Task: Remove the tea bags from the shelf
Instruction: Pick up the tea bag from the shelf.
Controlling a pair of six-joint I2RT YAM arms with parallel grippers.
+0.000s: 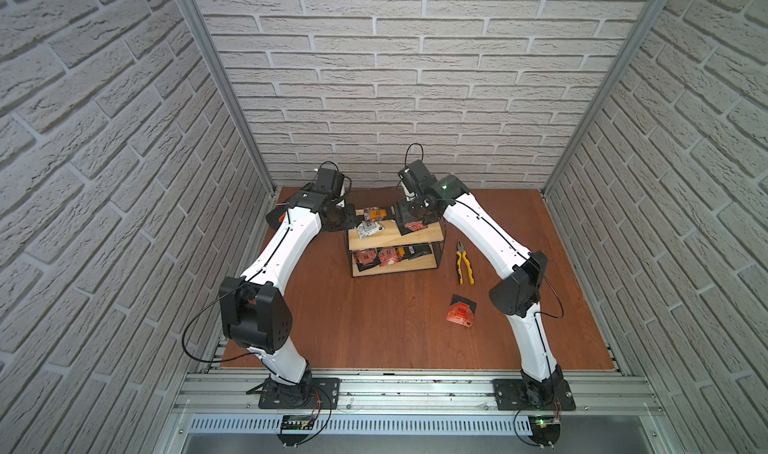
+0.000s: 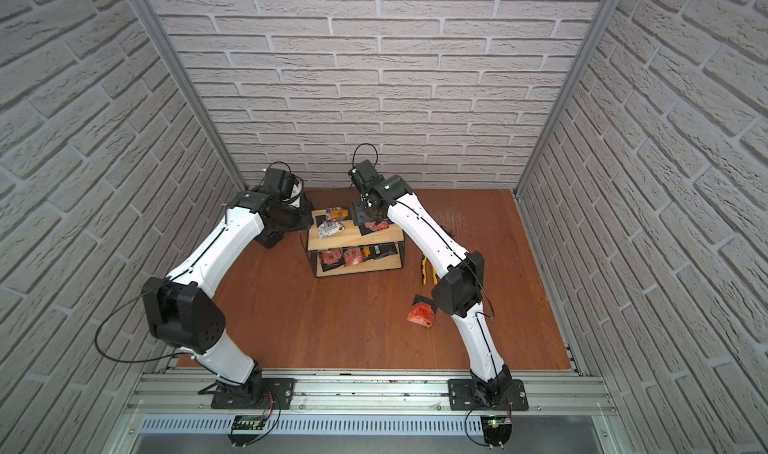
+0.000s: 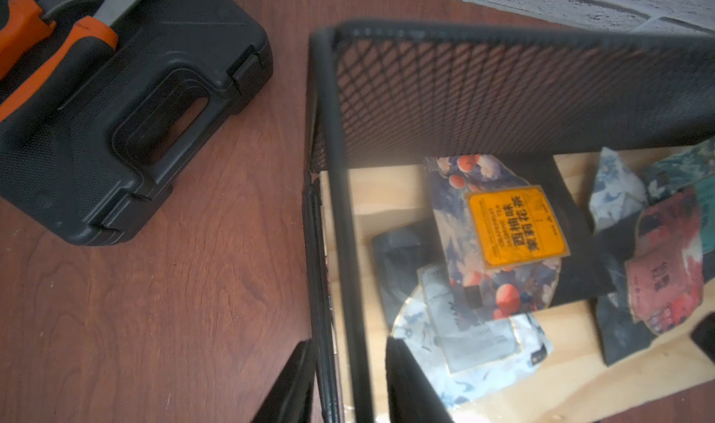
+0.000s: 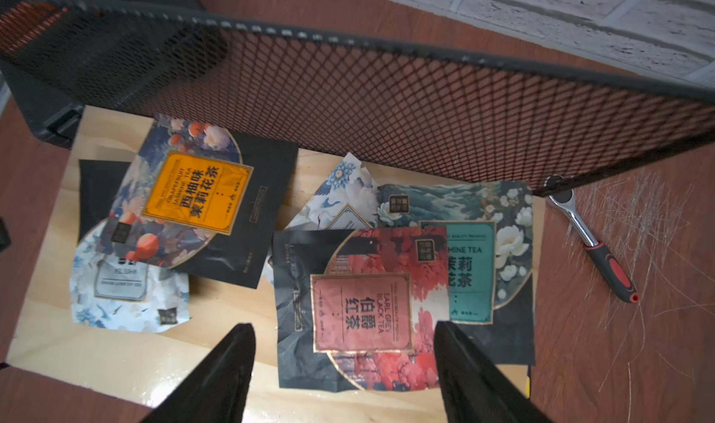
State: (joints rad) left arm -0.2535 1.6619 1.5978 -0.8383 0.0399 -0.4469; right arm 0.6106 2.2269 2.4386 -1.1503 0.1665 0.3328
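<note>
My right gripper is open, and the red sachet lies on top, overlapping the teal one. I need to lower my right gripper onto the near half of the red sachet and close its fingers there.
The shelf stands at the back of the table, pine boards in a black mesh frame. Several tea bags lie on its top board: a red one, a teal one, an orange-label one and a silver-white one. More fill the lower tier. My right gripper hangs open just above the red sachet, a finger at each side. My left gripper is open around the shelf's wire frame at its left end. A red tea bag lies on the table.
Yellow-handled pliers lie right of the shelf. A black tool case with orange-handled pliers sits to its left. A ratchet wrench lies beside the right end. Brick walls close in three sides.
</note>
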